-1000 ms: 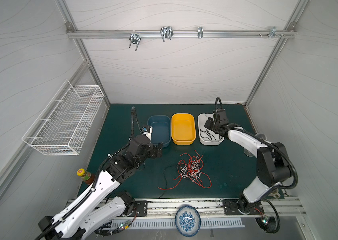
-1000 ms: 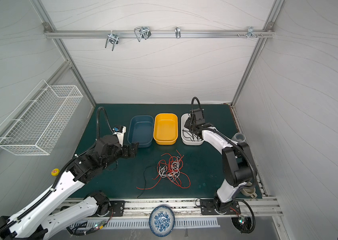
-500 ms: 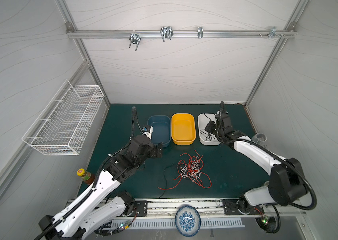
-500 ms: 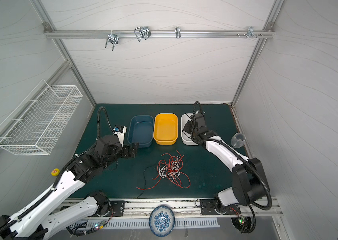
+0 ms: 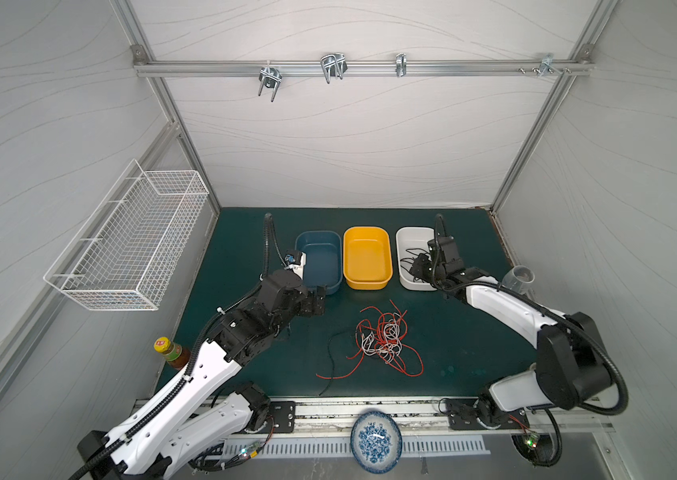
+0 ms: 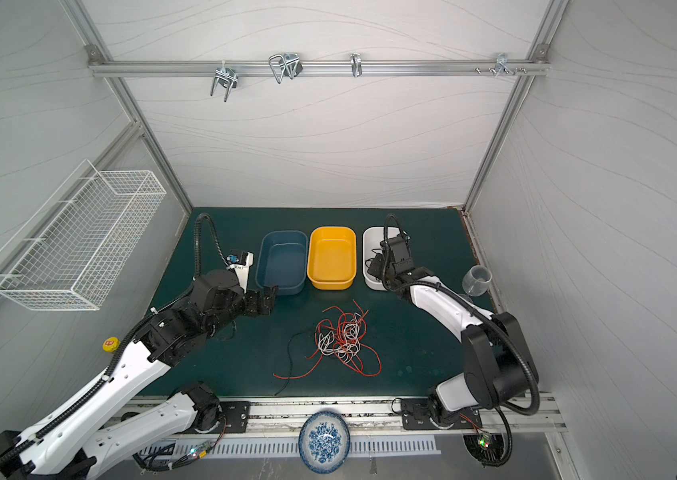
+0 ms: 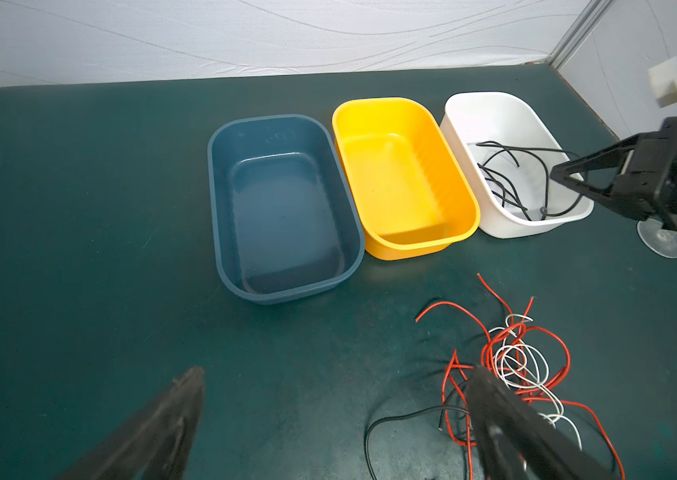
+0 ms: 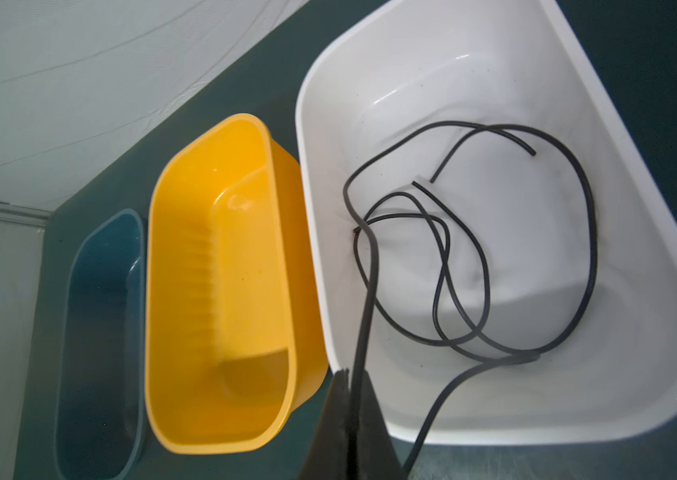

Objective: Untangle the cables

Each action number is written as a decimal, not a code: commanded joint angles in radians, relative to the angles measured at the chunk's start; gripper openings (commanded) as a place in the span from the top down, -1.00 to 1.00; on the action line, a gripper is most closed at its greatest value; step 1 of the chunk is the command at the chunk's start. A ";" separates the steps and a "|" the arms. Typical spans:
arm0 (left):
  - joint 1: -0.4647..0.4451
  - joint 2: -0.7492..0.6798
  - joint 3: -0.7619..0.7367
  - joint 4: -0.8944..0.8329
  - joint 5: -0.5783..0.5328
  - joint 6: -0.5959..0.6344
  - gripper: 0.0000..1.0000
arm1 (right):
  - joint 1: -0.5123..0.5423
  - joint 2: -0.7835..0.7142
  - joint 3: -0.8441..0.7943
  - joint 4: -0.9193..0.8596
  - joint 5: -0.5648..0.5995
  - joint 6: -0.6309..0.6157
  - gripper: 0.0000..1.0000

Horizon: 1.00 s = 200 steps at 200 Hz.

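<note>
I need to move my right gripper outward and down next and let go of the black cable among the coils already inside, since the white bin's middle (image 5: 414,247) (image 8: 466,232) is outward of and below my right gripper.
The cables lie partly as a tangle of red and white wires (image 5: 384,340) (image 6: 343,343) (image 7: 515,365) on the green mat, with one loose black wire (image 5: 330,353) at its left. More black cable (image 8: 473,249) (image 7: 507,178) is coiled in the white bin (image 5: 405,241) (image 8: 494,62). My right gripper (image 5: 415,266) (image 8: 349,374) hangs over that bin's front rim, shut on a black cable that runs from its jaws into the bin. My left gripper (image 5: 316,303) (image 7: 336,386) stands open and empty by the blue bin's front corner, left of the tangle.
An empty blue bin (image 5: 322,262) and an empty yellow bin (image 5: 365,257) stand left of the white one. A clear glass (image 5: 519,278) is at the right edge, a sauce bottle (image 5: 170,353) at the left edge, a patterned plate (image 5: 376,440) in front.
My right arm has swung its elbow outward and drawn the shut gripper from over the white bin toward its front rim. The left arm and the tangle have not moved.
</note>
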 commanded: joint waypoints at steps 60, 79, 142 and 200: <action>0.003 -0.001 0.006 0.029 -0.015 0.014 -0.99 | -0.118 0.311 0.282 -0.097 -0.075 -0.071 1.00; 0.004 0.000 0.006 0.029 -0.014 0.014 -0.99 | -0.119 0.380 0.334 -0.107 -0.056 -0.112 1.00; 0.003 0.011 0.008 0.029 -0.002 0.016 -0.99 | -0.105 0.401 0.346 -0.117 -0.088 -0.136 1.00; 0.003 0.018 0.008 0.027 0.000 0.017 -0.99 | -0.074 0.280 0.395 -0.239 -0.012 -0.192 0.41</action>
